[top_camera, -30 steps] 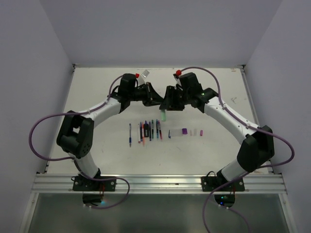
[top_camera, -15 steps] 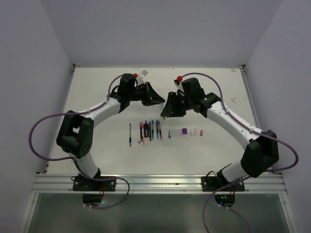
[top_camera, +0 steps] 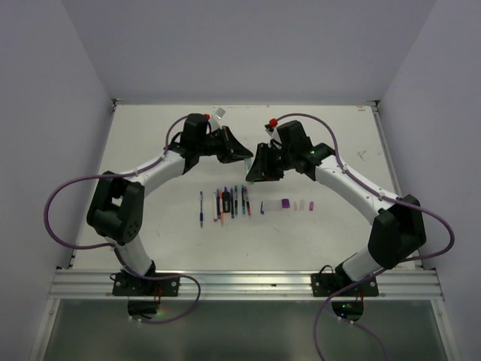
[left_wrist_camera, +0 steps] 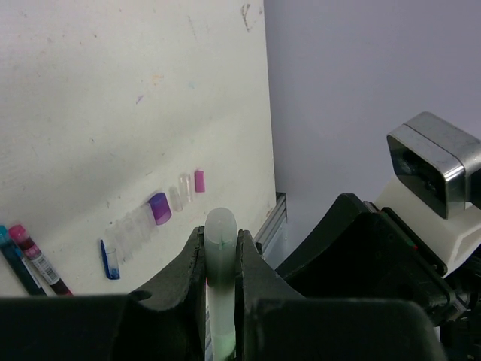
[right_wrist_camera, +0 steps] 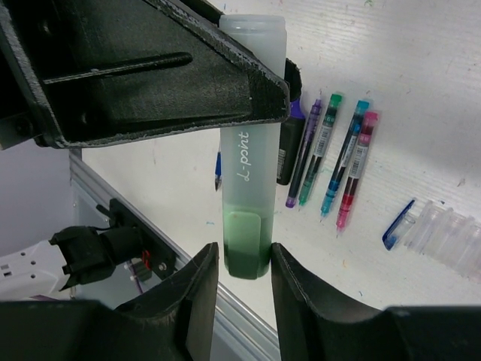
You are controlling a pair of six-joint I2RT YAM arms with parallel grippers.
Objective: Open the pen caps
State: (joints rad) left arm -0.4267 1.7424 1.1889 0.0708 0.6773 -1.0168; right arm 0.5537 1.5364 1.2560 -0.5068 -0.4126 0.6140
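I will move my left gripper to the left in the top view, lower the highlighter and let go of it, since the tabletop past the blue pen is clear below the gripper on that side.
Above the table's middle, my left gripper (top_camera: 243, 159) (left_wrist_camera: 222, 242) is shut on a pale frosted highlighter pen (left_wrist_camera: 222, 226) (right_wrist_camera: 252, 150). Its light green cap end (right_wrist_camera: 245, 256) points toward the right arm. My right gripper (top_camera: 253, 171) (right_wrist_camera: 244, 259) faces it, open. Its fingers stand on either side of that green end, very near it, with a thin gap showing on one side. On the table lie a row of thin pens (top_camera: 231, 201) (right_wrist_camera: 338, 150) and a line of loose pen caps: clear ones (top_camera: 272, 206), a purple one (top_camera: 285, 203) (left_wrist_camera: 159, 208) and a pink one (top_camera: 310, 204) (left_wrist_camera: 199, 180).
A single blue pen (top_camera: 201, 208) lies left of the row. A small blue cap (left_wrist_camera: 110, 259) (right_wrist_camera: 397, 224) sits at the near end of the cap line. The table's metal front rail (top_camera: 240, 284) runs below the arm bases. Purple cables loop beside both arms.
My right gripper has shifted left to meet the left one, and its jaws have narrowed around the pen's green end. The left gripper has barely moved and keeps its hold.
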